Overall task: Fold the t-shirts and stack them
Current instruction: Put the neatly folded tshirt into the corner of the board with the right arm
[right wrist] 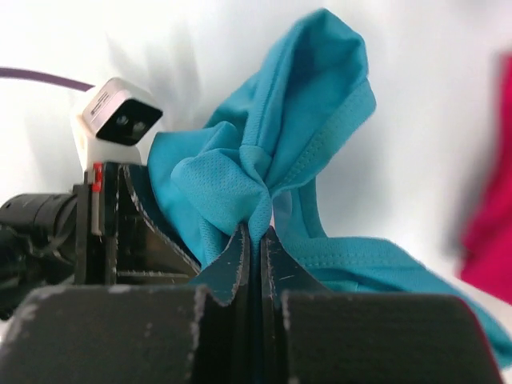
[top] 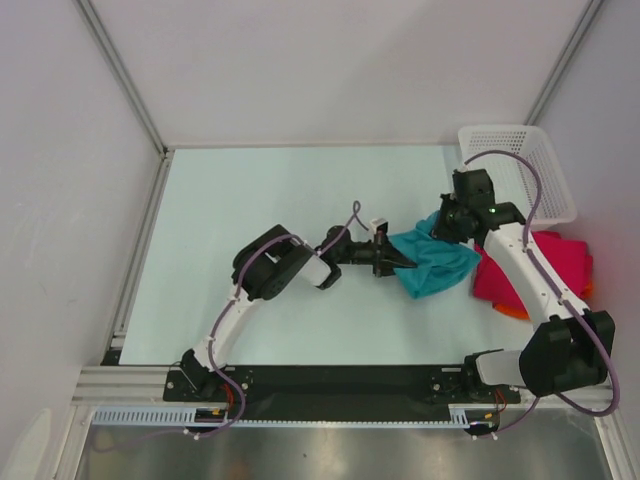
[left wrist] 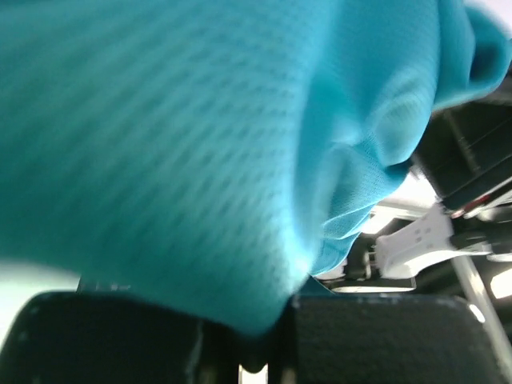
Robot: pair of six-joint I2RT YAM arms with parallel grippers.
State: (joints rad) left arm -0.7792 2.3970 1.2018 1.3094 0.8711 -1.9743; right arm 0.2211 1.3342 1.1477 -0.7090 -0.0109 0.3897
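Observation:
The stack lies at the crimson-pink t-shirt. I will next swing my right gripper to the right in the top view and release the teal t-shirt over the crimson-pink t-shirt.
The teal t-shirt is bunched up in the middle-right of the table. My left gripper is shut on its left edge; in the left wrist view the teal cloth fills the frame and runs down between my fingers. My right gripper is shut on the shirt's far edge; in the right wrist view a pinched knot of teal cloth rises from my closed fingertips. The crimson-pink t-shirt lies to the right, under the right arm. An orange t-shirt edge shows beneath it.
A white mesh basket stands at the back right corner. Grey walls and metal rails border the table. The left wrist camera shows just left of the cloth in the right wrist view.

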